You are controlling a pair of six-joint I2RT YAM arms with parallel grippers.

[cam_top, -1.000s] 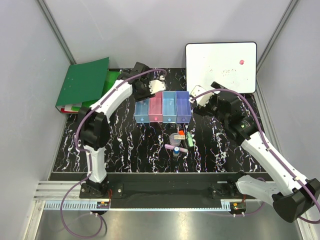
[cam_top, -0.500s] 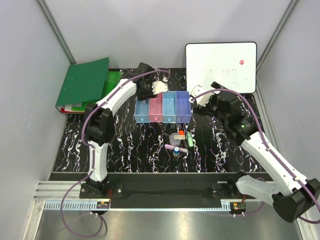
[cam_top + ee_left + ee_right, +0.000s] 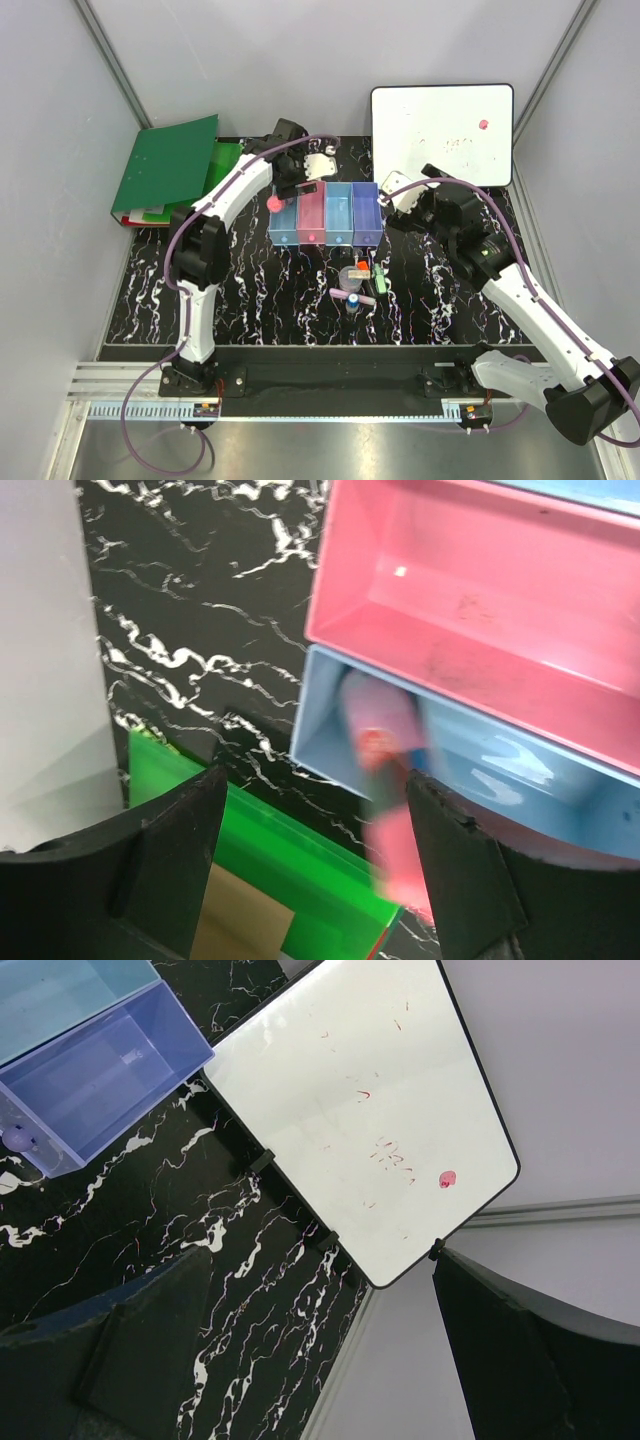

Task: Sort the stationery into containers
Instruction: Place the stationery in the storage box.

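My right gripper turns, moves back and lowers onto the pale block's end by the green pen point(image 3: 366, 274) next, as that end juts past the clear round piece.
Four bins stand in a row: light blue point(image 3: 284, 224), pink point(image 3: 311, 214), light blue point(image 3: 339, 212) and violet-blue point(image 3: 366, 212). My left gripper point(image 3: 287, 188) is open above the far left end of the row. In the left wrist view its jaws point(image 3: 315, 820) stand wide apart, and a blurred pink marker point(image 3: 385, 780) is loose between them near the right finger, over the corner of the light blue bin point(image 3: 500, 770). From above the marker point(image 3: 273, 202) shows at that bin's left edge. My right gripper point(image 3: 396, 207) is open and empty beside the violet-blue bin point(image 3: 100, 1070).
On the table in front of the bins lie a clear round piece point(image 3: 351, 274), an orange-capped stick point(image 3: 362, 265), a green pen point(image 3: 380, 276) and a pink item point(image 3: 352, 297). Green binders point(image 3: 165, 165) lie at the back left. A whiteboard point(image 3: 442, 118) stands at the back right.
My left gripper has turned over the far end of the left bins, and the pink marker has come out of it, now showing at the light blue bin's left edge. The right arm has not moved.
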